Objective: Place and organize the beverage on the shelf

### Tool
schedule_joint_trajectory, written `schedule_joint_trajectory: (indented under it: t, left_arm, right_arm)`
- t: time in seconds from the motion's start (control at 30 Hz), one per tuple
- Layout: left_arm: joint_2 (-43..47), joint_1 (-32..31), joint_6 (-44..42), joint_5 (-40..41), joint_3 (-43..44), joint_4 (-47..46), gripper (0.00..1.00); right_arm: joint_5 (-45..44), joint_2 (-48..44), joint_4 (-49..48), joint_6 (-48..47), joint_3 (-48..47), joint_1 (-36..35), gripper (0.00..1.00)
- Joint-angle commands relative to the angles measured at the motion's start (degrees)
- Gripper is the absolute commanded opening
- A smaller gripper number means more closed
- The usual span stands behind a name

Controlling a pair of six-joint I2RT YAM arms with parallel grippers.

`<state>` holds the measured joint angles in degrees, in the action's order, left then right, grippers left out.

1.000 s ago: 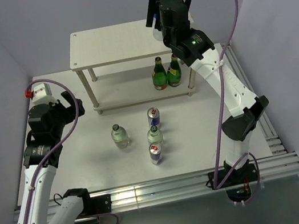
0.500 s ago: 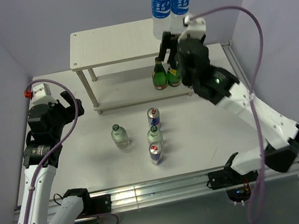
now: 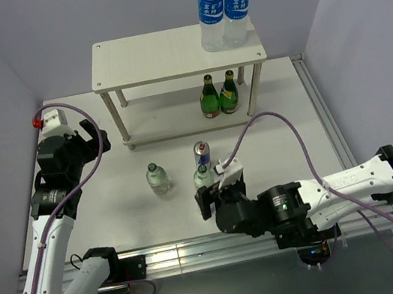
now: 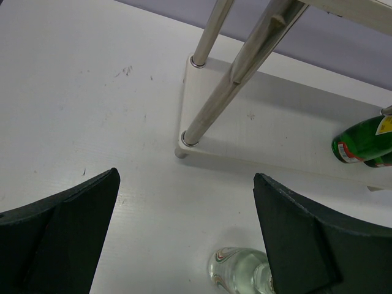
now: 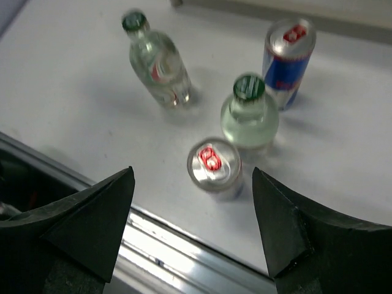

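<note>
The nearer can [image 5: 217,172] stands below and just past the fingers of the robot's right gripper, so that gripper next needs to move down toward the table, then outward around the can.
Two blue-labelled clear bottles [image 3: 211,11] [image 3: 236,4] stand together at the right end of the shelf's top board [image 3: 150,56]. On the table stand a green-capped clear bottle [image 3: 157,178], a second one [image 3: 202,176] and two slim cans [image 3: 201,151]. My right gripper [image 3: 221,194] hovers open above the nearer can [image 5: 214,165], which it covers in the top view; the can sits apart from the fingers, just past them. Beyond that can are one green-capped bottle [image 5: 249,110], the far can [image 5: 288,52] and the other bottle [image 5: 156,61]. My left gripper [image 4: 185,177] is open and empty over the table, left of the shelf.
Two dark green bottles [image 3: 208,97] [image 3: 228,93] stand on the shelf's lower board [image 4: 275,135]. A silver shelf leg [image 4: 211,101] is ahead of the left gripper, and a clear bottle [image 4: 242,272] is just below it. The aluminium rail [image 5: 184,245] runs along the table's near edge.
My right arm has come away from the shelf top, leaving the two blue-labelled bottles there, and swung down to the near can. The left arm has not moved.
</note>
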<state>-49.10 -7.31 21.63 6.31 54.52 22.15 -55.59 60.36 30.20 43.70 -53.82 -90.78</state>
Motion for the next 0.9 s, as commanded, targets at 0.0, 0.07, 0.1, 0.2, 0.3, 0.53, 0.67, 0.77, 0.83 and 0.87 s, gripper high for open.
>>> schedule_joint_trajectory:
  t: [0.0, 0.07, 0.1, 0.2, 0.3, 0.53, 0.67, 0.77, 0.83, 0.87]
  left_arm:
    - [0.4, 0.3, -1.1, 0.0, 0.5, -0.7, 0.97]
    - [0.5, 0.3, -1.1, 0.0, 0.4, -0.6, 0.97]
    - [0.4, 0.3, -1.1, -0.1, 0.3, -0.7, 0.97]
    - [0.1, 0.3, -1.0, -0.2, 0.2, -0.8, 0.98]
    - [0.1, 0.2, -1.0, -0.2, 0.2, -0.8, 0.98]
    - [0.1, 0.2, -1.0, -0.2, 0.2, -0.7, 0.97]
    - [0.1, 0.2, -1.0, -0.4, 0.1, -0.8, 0.97]
    - [0.1, 0.2, -1.0, -0.6, 0.3, -0.8, 0.97]
    - [0.1, 0.2, -1.1, -0.6, 0.3, -0.8, 0.97]
    - [0.1, 0.2, -1.1, -0.6, 0.2, -0.7, 0.97]
  right_arm:
    - [-6.0, 1.3, 10.4, 18.9, 2.1, -3.8, 0.84]
    - [-4.9, 3.5, 10.2, 22.9, 3.6, -4.8, 0.84]
    - [-4.2, 4.4, 10.9, 24.6, 4.4, -5.1, 0.85]
    - [-4.0, 8.6, 13.7, 30.6, 4.4, -5.6, 0.85]
    - [-3.8, 12.4, 12.4, 31.4, 4.7, -5.5, 0.86]
    - [-4.1, 17.7, 2.2, 28.7, 9.3, -3.9, 0.87]
    - [-5.4, 18.9, -8.2, 23.2, 12.4, -1.9, 0.86]
    - [-7.1, 20.1, -12.9, 20.0, 13.6, -1.5, 0.86]
    - [-7.9, 20.9, -15.5, 18.4, 13.9, -1.2, 0.86]
    - [-8.0, 21.3, -18.2, 16.6, 14.0, -0.9, 0.86]
